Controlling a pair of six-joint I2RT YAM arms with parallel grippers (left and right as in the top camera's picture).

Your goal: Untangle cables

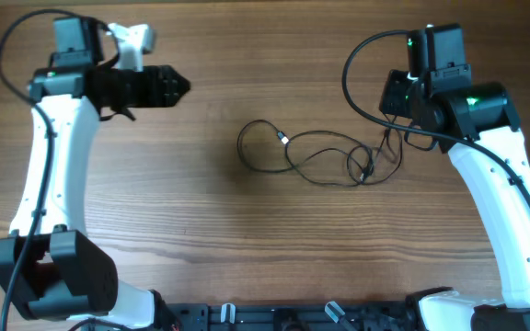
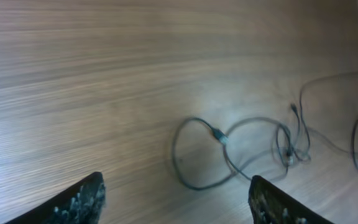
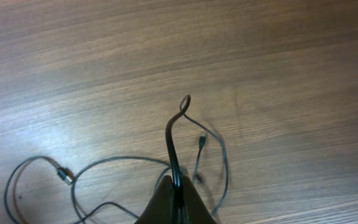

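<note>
I should next keep my right gripper still and shut on the piece of cable while my left gripper reaches for the looped cables on the table.
The cables [image 1: 320, 152] are thin black wires lying in loose loops on the wooden table, with a small plug end near the middle [image 1: 282, 139]. They show in the left wrist view [image 2: 229, 146] and the right wrist view [image 3: 104, 168]. My right gripper [image 3: 176, 183] is shut on one strand of the cables; the strand hangs down from the fingertips, bends and runs on to the loops on the table [image 3: 184, 99]. From overhead this gripper [image 1: 401, 129] sits at the right end of the cables. My left gripper [image 1: 175, 86] is open and empty, held above the table far left of the cables [image 2: 176, 190].
The wooden table [image 1: 201, 230] fills the view. Thicker black arm cables arc over each arm [image 1: 362, 55]. The arm bases [image 1: 53, 276] stand at the front corners.
</note>
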